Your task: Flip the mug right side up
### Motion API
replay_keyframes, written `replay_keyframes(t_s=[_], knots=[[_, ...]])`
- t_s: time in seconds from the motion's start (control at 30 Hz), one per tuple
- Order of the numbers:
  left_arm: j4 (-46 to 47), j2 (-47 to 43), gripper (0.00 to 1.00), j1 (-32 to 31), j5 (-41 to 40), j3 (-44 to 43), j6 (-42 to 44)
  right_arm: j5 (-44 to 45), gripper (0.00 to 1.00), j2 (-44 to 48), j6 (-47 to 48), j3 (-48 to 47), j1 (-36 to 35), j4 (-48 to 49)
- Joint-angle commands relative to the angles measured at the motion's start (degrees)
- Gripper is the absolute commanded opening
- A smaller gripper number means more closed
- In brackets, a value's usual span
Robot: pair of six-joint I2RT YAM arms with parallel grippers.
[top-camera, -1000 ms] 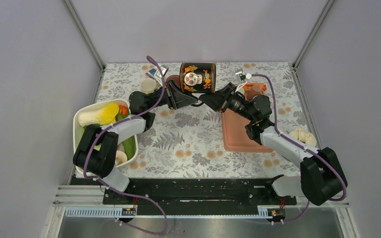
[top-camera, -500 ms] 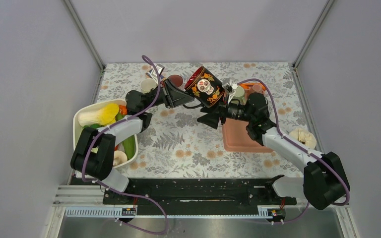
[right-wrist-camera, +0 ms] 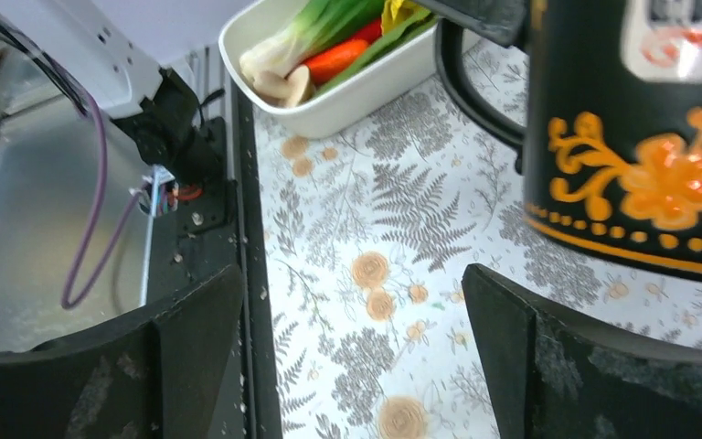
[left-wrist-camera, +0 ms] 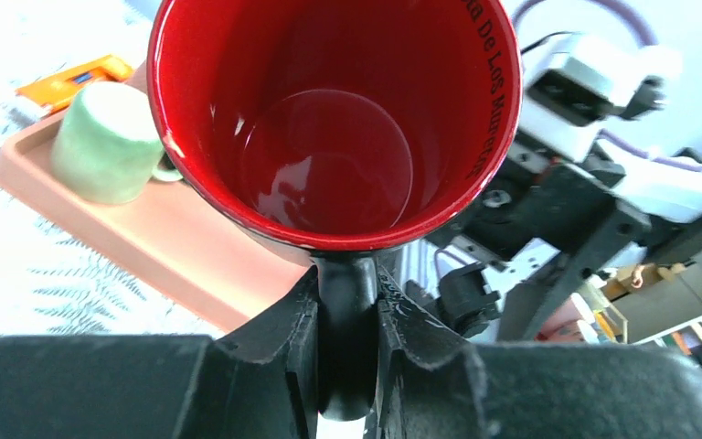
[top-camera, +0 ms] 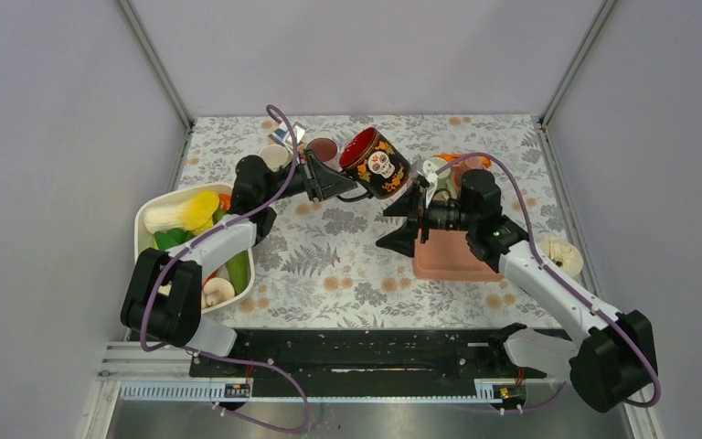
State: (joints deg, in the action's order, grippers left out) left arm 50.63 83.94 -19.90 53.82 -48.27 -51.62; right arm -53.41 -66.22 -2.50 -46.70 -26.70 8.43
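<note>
My left gripper tips downward next to bring the mug [top-camera: 377, 165] upright, since it still hangs tilted. It then lowers the mug onto the tabletop beside the terracotta tray and releases it.
The mug [top-camera: 377, 165] is black with a skull print and a red inside [left-wrist-camera: 329, 137]. It hangs tilted above the back of the table, its mouth facing up and to the left. My left gripper [top-camera: 336, 186] is shut on the mug's handle [left-wrist-camera: 347, 338], which is pinched between both fingers [left-wrist-camera: 297, 315]. My right gripper [top-camera: 398, 226] stands open just in front of and below the mug, with nothing between its fingers [right-wrist-camera: 192, 320]. In the right wrist view the mug [right-wrist-camera: 640, 137] fills the upper right, apart from the gripper [right-wrist-camera: 352, 302].
A white tub [top-camera: 145, 247] of vegetables sits at the left. A terracotta tray [top-camera: 448, 258] lies under my right arm, with a green cup [left-wrist-camera: 110, 142] on it. Small cups [top-camera: 274, 157] stand at the back, and a white lump [top-camera: 559, 250] lies at the right.
My right gripper has let go of the mug, opened wide and drawn back toward the front. The left gripper has turned the mug from lying sideways to mouth tilted upward.
</note>
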Motion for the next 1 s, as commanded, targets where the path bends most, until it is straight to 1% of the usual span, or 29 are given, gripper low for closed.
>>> replay_keyframes(t_s=[0.0, 0.07, 0.13, 0.2, 0.27, 0.37, 0.47, 0.67, 0.77, 0.97], knots=[[-11.69, -3.72, 0.0, -0.01, -5.43, -6.45, 15.07, 3.33, 0.99, 6.31, 14.69, -2.26, 1.0, -15.39], [-16.9, -3.63, 0.0, -0.13, -8.0, -8.26, 20.0, 7.15, 0.99, 9.34, 18.97, -2.26, 1.54, -20.61], [-20.49, -2.75, 0.0, -0.34, -11.55, -10.18, 23.04, 11.52, 0.99, 11.97, 22.62, -1.89, 2.29, -24.58], [-24.03, -0.84, 0.0, -0.53, -13.92, -12.98, 25.16, 18.13, 0.99, 14.32, 25.2, -0.84, 2.78, -26.17], [-25.06, 1.48, 0.0, -0.88, -15.84, -14.93, 26.38, 24.06, 0.98, 16.37, 26.06, 0.45, 3.57, -26.51], [-25.39, 5.09, 0.0, -1.85, -18.02, -17.45, 27.99, 29.28, 0.99, 18.81, 26.23, 2.16, 6.01, -26.46], [-26.44, 9.42, 0.0, -3.61, -20.19, -19.92, 30.54, 30.85, 0.98, 21.45, 25.44, 3.97, 9.39, -25.1], [-35.09, 16.45, 0.0, -6.53, -29.12, -27.99, 37.7, 31.03, 0.98, 26.08, 23.55, 6.76, 16.19, -21.45], [-37.24, 19.33, 0.0, -7.23, -31.95, -31.19, 38.46, 30.83, 0.98, 26.76, 22.67, 7.06, 17.79, -20.91], [-40.68, 23.14, 0.0, -9.35, -41.13, -35.33, 42.17, 29.79, 0.98, 27.31, 21.62, 7.26, 19.79, -20.16]])
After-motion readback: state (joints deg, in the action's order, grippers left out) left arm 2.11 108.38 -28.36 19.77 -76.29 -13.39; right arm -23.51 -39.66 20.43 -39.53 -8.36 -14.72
